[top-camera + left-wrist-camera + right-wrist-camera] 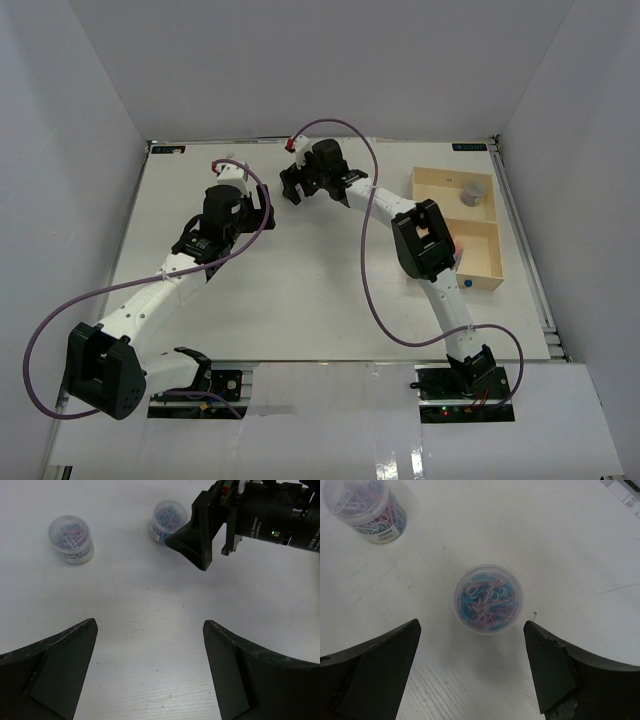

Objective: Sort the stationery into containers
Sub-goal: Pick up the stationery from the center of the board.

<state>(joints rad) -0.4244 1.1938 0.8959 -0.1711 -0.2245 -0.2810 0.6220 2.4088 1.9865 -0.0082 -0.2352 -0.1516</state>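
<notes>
I should next lower my right gripper over the nearer pot of paper clips and close it around the pot's sides, because the pot is still beyond the gripper's open fingers.
Two clear round pots of coloured paper clips stand on the white table. Seen from the right wrist, one pot sits just ahead of my right gripper, which is open and apart from it. The other pot is at the upper left. In the left wrist view the same two pots lie beyond my open, empty left gripper, and a right fingertip hangs by the pot on the right. The beige tray at the right holds a third pot in its long section.
A pink piece lies in the tray's front section, and a small blue dot is on the tray's outer front wall. From above, my left gripper and right gripper are close together at the table's upper middle and cover the two loose pots. White walls enclose the table.
</notes>
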